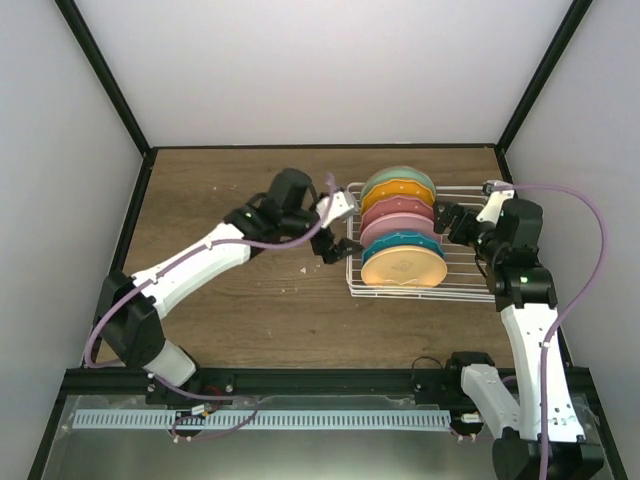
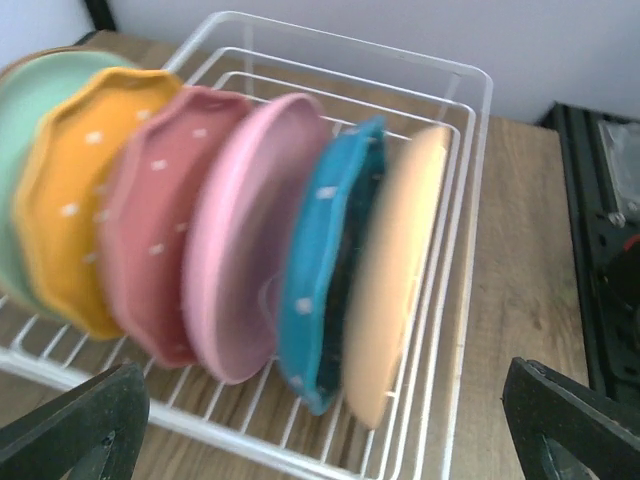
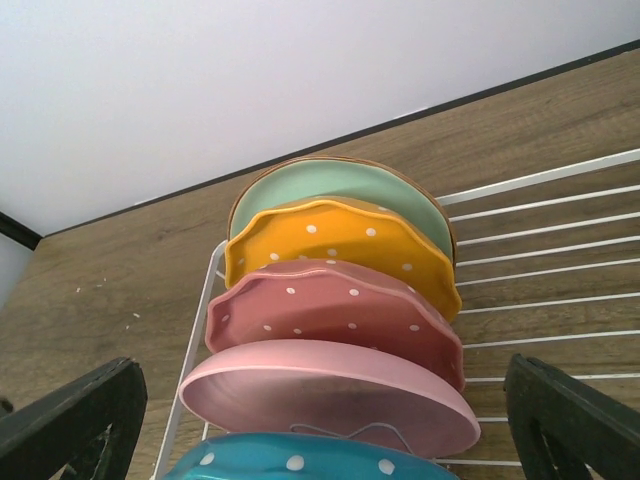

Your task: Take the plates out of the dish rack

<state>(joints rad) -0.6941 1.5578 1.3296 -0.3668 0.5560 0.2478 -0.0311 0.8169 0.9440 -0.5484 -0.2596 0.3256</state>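
Note:
Next I should move my left gripper over the rack's side and around the peach plate's closest rim point(image 1: 367, 269) point(image 2: 372, 385), since the plate's rim lies to the gripper's right in the top view.
The white wire dish rack point(image 1: 420, 295) holds six plates on edge, from back to front: mint green point(image 1: 400, 177), dotted orange point(image 1: 397, 193), dotted maroon point(image 1: 396, 208), pink point(image 1: 398, 228), dotted teal point(image 1: 402, 244) and peach point(image 1: 403, 268). My left gripper point(image 1: 340, 230) is open and empty just outside the rack's left side. In the left wrist view point(image 2: 320, 425) it faces the teal point(image 2: 320, 260) and peach point(image 2: 395, 270) plates. My right gripper point(image 1: 452, 224) is open and empty over the rack, right of the plates. In the right wrist view point(image 3: 320, 435) it faces the pink plate point(image 3: 330, 390).
The rack stands on a brown wood table point(image 1: 230, 300) with white walls and black frame posts round it. The right part of the rack point(image 3: 540, 215) is bare wire. A black rail point(image 1: 300, 385) runs along the near edge.

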